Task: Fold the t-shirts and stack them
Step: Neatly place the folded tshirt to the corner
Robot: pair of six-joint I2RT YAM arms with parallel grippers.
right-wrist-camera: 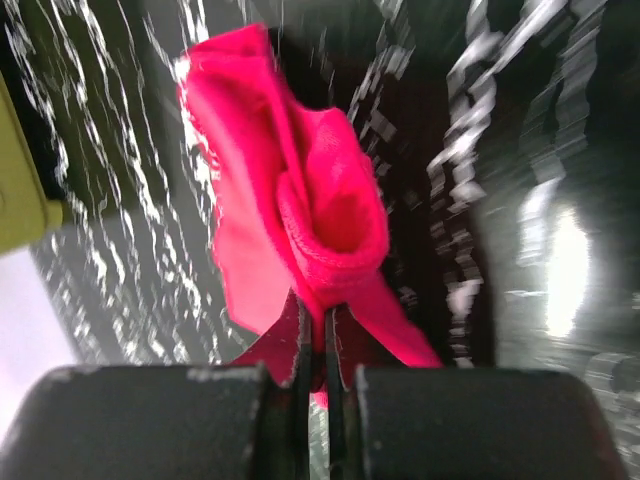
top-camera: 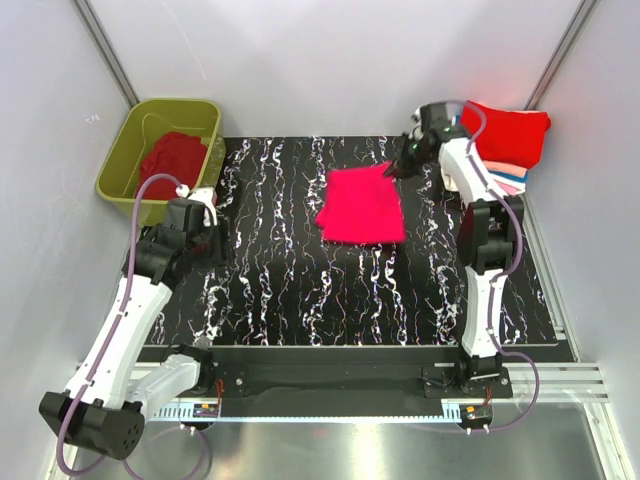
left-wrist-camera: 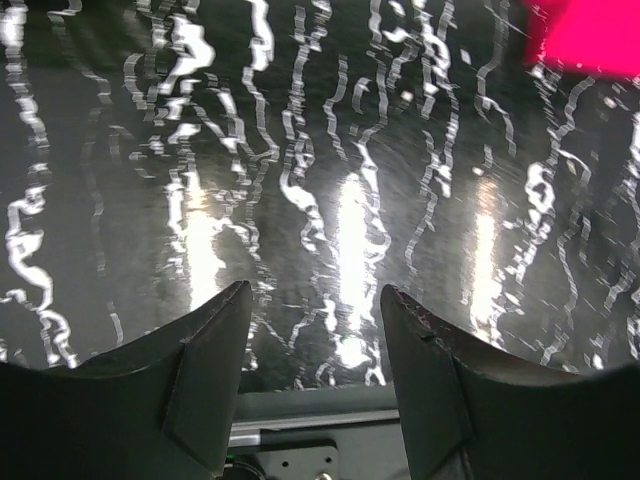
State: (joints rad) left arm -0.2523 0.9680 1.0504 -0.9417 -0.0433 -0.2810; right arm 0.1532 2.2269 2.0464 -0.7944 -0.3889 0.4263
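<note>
The magenta t-shirt is folded. My right gripper next lifts over the red-topped stack (top-camera: 508,136), to its right in the top view, and lowers to release it.
A folded magenta-pink t-shirt (top-camera: 361,205) hangs from my right gripper above the black marbled table, right of centre. My right gripper (top-camera: 390,168) is shut on its far right corner, and the pinched cloth (right-wrist-camera: 320,215) bunches up between the jaws in the right wrist view. A stack of folded t-shirts (top-camera: 508,138), red on top with pale pink and white below, sits at the far right. A dark red t-shirt (top-camera: 172,160) lies crumpled in the olive-green tub (top-camera: 125,150). My left gripper (left-wrist-camera: 315,300) is open and empty over the table's left side (top-camera: 205,240). A corner of the magenta t-shirt (left-wrist-camera: 585,35) shows in the left wrist view.
The tub stands off the table's far left corner. White walls enclose the table on three sides. A metal rail (top-camera: 330,405) runs along the near edge by the arm bases.
</note>
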